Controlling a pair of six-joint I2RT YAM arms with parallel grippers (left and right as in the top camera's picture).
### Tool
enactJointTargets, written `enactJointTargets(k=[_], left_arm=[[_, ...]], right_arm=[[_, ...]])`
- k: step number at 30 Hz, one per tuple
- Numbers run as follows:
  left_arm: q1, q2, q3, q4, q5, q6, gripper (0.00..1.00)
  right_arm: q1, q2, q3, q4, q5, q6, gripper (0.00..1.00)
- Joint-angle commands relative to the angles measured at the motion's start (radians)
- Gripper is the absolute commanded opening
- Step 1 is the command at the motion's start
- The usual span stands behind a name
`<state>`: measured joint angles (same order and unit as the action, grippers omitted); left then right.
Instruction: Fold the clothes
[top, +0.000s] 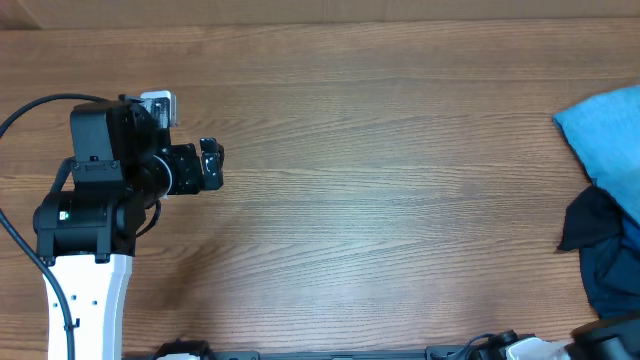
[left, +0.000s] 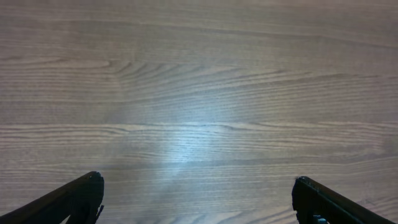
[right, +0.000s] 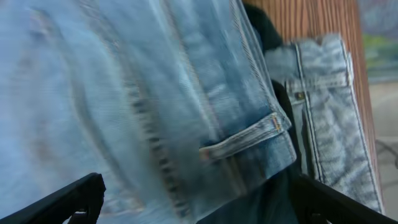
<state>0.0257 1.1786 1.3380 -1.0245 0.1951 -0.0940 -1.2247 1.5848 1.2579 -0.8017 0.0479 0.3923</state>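
Observation:
I need to lower my right gripper onto the rumpled denim jeans below it, because its fingers are open and empty and stitched folds lie under them.
The clothes, light blue washed denim jeans (right: 124, 93), fill the right wrist view in a blurred, rumpled heap, with a belt loop (right: 249, 140) and pale stitching showing. My right gripper (right: 196, 193) hangs open just above them, its dark fingertips (right: 87, 193) at the two lower corners and nothing between them. I see only part of the jeans in the overhead view. My left gripper (top: 212, 165) is at the table's left, open over bare wood (left: 198, 186), far from the clothes.
The bright sky-blue jeans lie at the table's right edge, with a dark navy garment (top: 600, 250) just in front of them. Dark fabric (right: 264, 28) also shows among the denim. The wooden table (top: 380, 180) spans the view.

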Motion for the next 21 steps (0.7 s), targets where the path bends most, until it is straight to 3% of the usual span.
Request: enactJointTargets(k=[1,10,12,13,14,16,21], left_arm=[[-0.007,0.000,0.027,0.012,0.011,0.023,1.00],[-0.007,-0.001,0.027,0.028,0.013,0.019,1.00],[-0.007,-0.001,0.027,0.029,0.013,0.019,1.00],[-0.007,-0.001,0.027,0.030,0.013,0.019,1.00],[-0.007,-0.001,0.027,0.031,0.013,0.019,1.00],[-0.007,0.000,0.027,0.031,0.013,0.019,1.00],[-0.007,0.000,0.027,0.035,0.013,0.019,1.00]], right_arm=[[-0.053,0.034,0.018,0.010,-0.002,0.023,1.00],[-0.067,0.153,0.018,0.140,-0.142,0.000,0.98],[-0.067,0.153,0.018,0.157,-0.198,0.000,0.81],[-0.067,0.153,0.018,0.171,-0.274,0.000,0.56],[-0.067,0.152,0.019,0.174,-0.320,0.000,0.49],[-0.066,0.138,0.029,0.173,-0.405,0.000,0.04],[0.010,0.002,0.198,0.148,-0.674,-0.015,0.04]])
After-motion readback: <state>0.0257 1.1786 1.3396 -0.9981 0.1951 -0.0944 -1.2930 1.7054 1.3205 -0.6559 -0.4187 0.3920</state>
